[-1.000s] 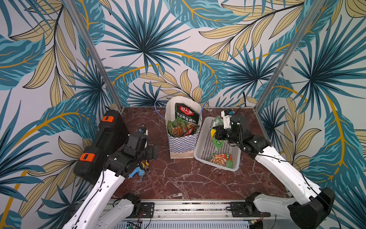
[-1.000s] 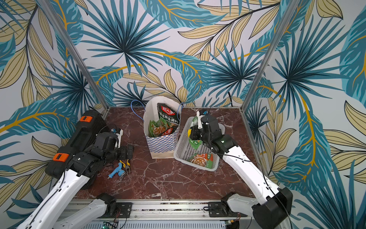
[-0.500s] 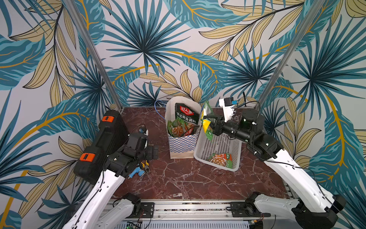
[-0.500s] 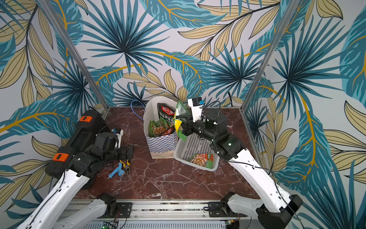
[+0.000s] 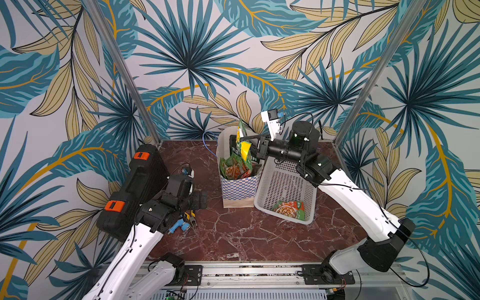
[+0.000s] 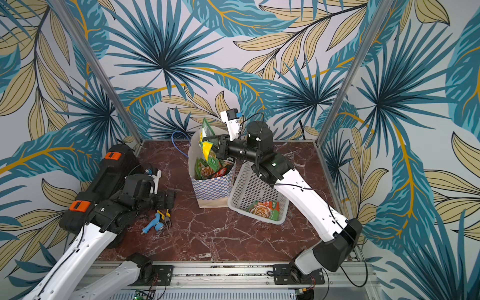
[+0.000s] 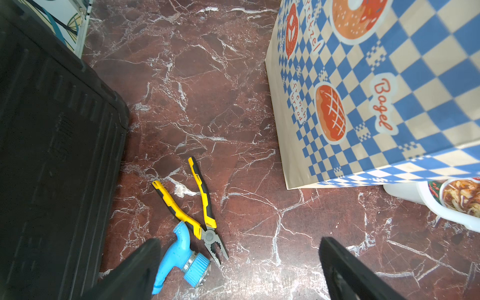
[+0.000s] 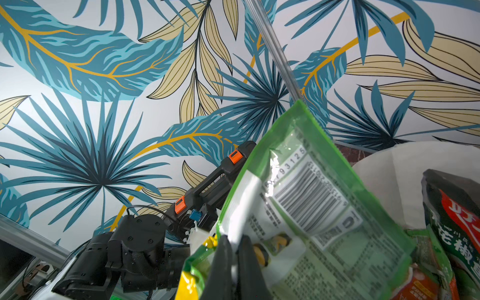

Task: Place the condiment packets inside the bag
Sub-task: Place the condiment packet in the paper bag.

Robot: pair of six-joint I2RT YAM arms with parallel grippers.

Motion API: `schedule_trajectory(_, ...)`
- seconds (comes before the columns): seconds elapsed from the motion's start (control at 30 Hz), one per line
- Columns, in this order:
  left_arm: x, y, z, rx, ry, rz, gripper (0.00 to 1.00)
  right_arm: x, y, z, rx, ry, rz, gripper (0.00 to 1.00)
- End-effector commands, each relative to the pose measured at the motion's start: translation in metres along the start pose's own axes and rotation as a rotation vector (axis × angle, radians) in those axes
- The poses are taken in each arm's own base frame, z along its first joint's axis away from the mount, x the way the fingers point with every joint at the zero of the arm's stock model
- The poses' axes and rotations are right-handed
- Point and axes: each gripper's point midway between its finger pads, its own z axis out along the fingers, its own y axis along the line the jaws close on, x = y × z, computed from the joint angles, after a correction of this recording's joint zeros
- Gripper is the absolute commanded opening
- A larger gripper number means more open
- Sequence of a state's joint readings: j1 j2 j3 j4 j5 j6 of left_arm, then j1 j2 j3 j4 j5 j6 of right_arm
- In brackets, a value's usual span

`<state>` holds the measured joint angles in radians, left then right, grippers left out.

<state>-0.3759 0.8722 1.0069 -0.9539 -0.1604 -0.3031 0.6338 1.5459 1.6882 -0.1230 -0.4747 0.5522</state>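
Note:
The bright green packet is already over the bag, so the robot's right gripper will next move farther across the bag's opening (image 5: 230,155), away from the basket (image 5: 283,187), and let go of the packet's edge.
The blue-and-white checkered bag (image 5: 239,185) (image 6: 211,188) stands upright mid-table, with several condiment packets (image 5: 233,168) sticking out of its mouth. My right gripper (image 5: 245,142) (image 6: 209,141) (image 8: 235,249) is shut on the edge of a bright green packet (image 5: 242,149) (image 8: 306,207) and holds it over the bag's opening. A dark packet (image 8: 452,207) leans inside the bag. Another green packet (image 5: 288,209) (image 6: 265,209) lies in the white basket (image 5: 283,187). My left gripper (image 5: 204,200) (image 7: 239,241) hovers open and empty left of the bag (image 7: 376,91).
A black case with orange latches (image 5: 137,187) (image 7: 52,155) lies at the left. Yellow pliers (image 5: 192,219) (image 7: 205,213) and a blue nozzle (image 5: 179,226) (image 7: 181,257) lie under my left gripper. The basket touches the bag's right side.
My right gripper lifted the green packet out of the basket and carried it left, to above the bag's mouth. The left arm has not moved.

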Motion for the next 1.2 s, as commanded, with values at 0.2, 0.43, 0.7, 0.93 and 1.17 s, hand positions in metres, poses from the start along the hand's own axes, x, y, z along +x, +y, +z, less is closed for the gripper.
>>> schedule_trajectory(0.2,0.000,0.004,-0.001,-0.005,-0.023,-0.003,1.00,0.021,-0.065,0.044,0.206,0.101,0.022,0.00)
schedule_trajectory(0.43,0.001,0.002,-0.001,0.003,-0.023,-0.001,1.00,0.033,-0.087,0.053,0.268,0.153,0.010,0.36)
schedule_trajectory(0.7,0.002,-0.002,0.002,0.026,-0.013,0.005,1.00,0.023,-0.057,0.018,0.243,0.131,-0.020,0.44)
schedule_trajectory(0.93,0.004,-0.029,0.002,0.180,0.004,0.024,1.00,0.059,-0.061,-0.034,0.322,0.157,-0.023,0.61)
schedule_trajectory(1.17,0.003,-0.043,-0.007,0.265,-0.004,0.041,1.00,0.118,-0.091,-0.086,0.466,0.208,0.033,0.75)
